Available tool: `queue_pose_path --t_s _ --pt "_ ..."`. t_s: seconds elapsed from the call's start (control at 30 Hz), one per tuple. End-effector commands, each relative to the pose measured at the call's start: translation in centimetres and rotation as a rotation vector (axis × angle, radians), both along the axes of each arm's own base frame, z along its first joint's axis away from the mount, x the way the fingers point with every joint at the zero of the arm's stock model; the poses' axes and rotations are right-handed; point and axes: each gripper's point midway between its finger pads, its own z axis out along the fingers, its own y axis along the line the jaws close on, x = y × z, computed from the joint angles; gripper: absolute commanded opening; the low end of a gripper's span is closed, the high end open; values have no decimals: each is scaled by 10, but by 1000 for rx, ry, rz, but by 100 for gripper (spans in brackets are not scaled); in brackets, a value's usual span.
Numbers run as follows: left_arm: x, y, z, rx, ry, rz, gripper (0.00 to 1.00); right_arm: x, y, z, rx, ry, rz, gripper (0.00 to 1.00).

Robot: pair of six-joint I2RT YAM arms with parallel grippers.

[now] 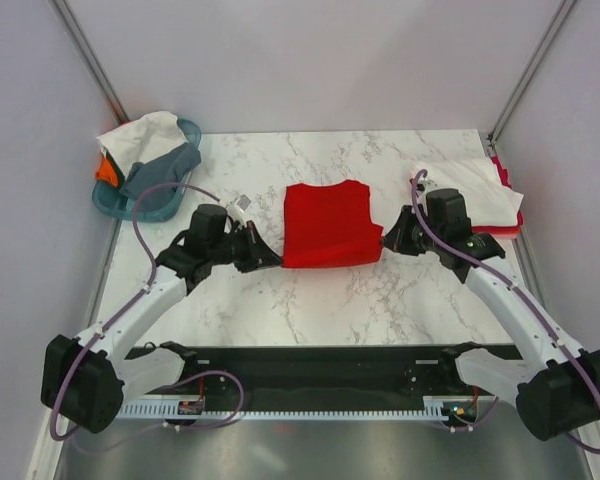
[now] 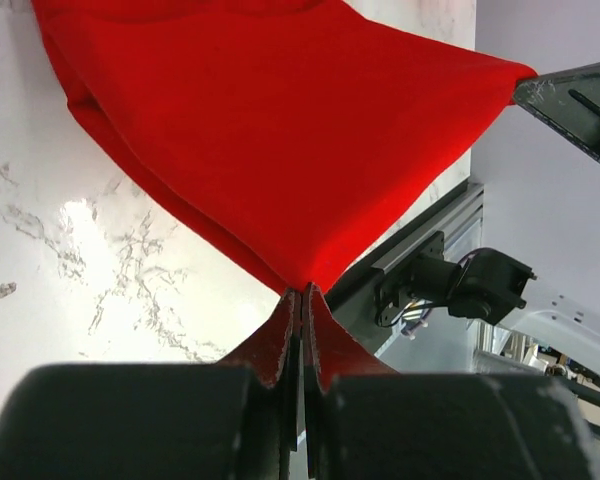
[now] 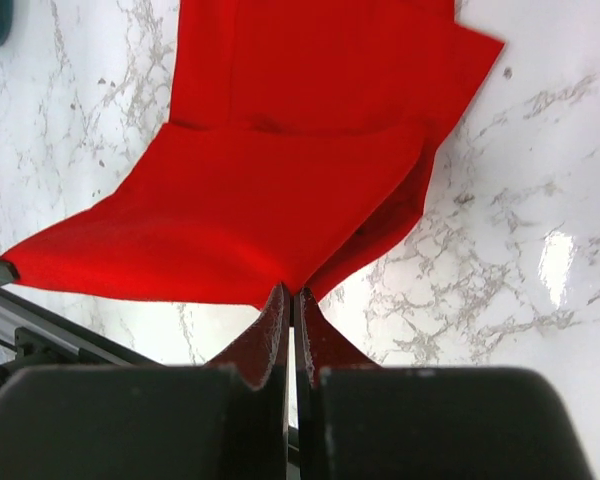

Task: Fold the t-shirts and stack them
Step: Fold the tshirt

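Observation:
The red t-shirt's far corner (image 1: 361,188) lies outward of my right gripper, still flat and uncovered. My right gripper will move outward, then go down and let go of its corner on that far corner.
A bright red t-shirt (image 1: 327,224) lies partly folded in the middle of the marble table. Its near edge is stretched between both grippers. My left gripper (image 1: 277,261) is shut on the near left corner of the red t-shirt (image 2: 280,130), jaws pinched together on the cloth (image 2: 302,292). My right gripper (image 1: 385,238) is shut on the near right corner of the same red t-shirt (image 3: 280,180), the cloth meeting the tips (image 3: 292,292). The held part hangs lifted off the table; the far part lies flat.
A teal basket (image 1: 116,203) at the back left holds white (image 1: 140,135), grey (image 1: 165,165) and orange (image 1: 105,170) tees. At the back right a white tee (image 1: 475,190) lies on a red one (image 1: 508,228).

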Motion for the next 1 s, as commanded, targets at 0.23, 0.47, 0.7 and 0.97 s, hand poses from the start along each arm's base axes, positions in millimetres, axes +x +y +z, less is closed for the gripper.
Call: queue_pose_path --t_s 0.23,0.47,0.7,0.97 --pt "53 -4 36 -8 -15 23 2 68 -3 27 -87 -50 -59 0" --pt "103 -1 45 -7 -22 57 2 103 -6 25 -106 -37 -96 0" --pt "142 3 40 -25 11 68 2 145 -5 24 -108 -27 -122 0" --pt "194 5 24 11 27 141 2 187 0 5 -113 8 -157 0"
